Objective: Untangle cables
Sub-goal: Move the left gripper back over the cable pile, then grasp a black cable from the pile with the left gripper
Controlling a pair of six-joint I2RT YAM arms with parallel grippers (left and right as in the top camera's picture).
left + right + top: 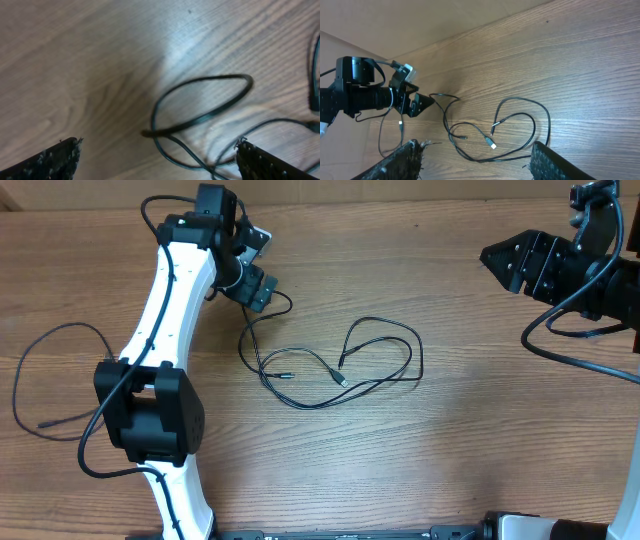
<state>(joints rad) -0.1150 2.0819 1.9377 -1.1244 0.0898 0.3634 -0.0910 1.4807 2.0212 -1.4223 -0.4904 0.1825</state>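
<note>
My left gripper lowers onto the small loop's crossing (155, 133) next and closes there, since that crossing lies below it, in the gap between the open fingers.
The cables (340, 365) are thin black cords lying in overlapping loops mid-table, with small plug ends (343, 382) inside the loops. One end curls into a small loop (275, 302) by my left gripper (262, 268), which is open and low over the wood. In the left wrist view that loop (210, 100) lies just ahead of the left gripper (159, 150), touching neither finger. My right gripper (497, 262) hovers open at the far right, well away from the cords. Its wrist view shows the tangle (495, 130) beyond the right gripper (475, 150), with nothing held.
A separate thin black cord (45, 365) loops at the table's left side, beside the left arm's white link (170, 290). Thicker black robot wires (570, 350) trail on the right. The table's back edge (400, 202) runs along the top.
</note>
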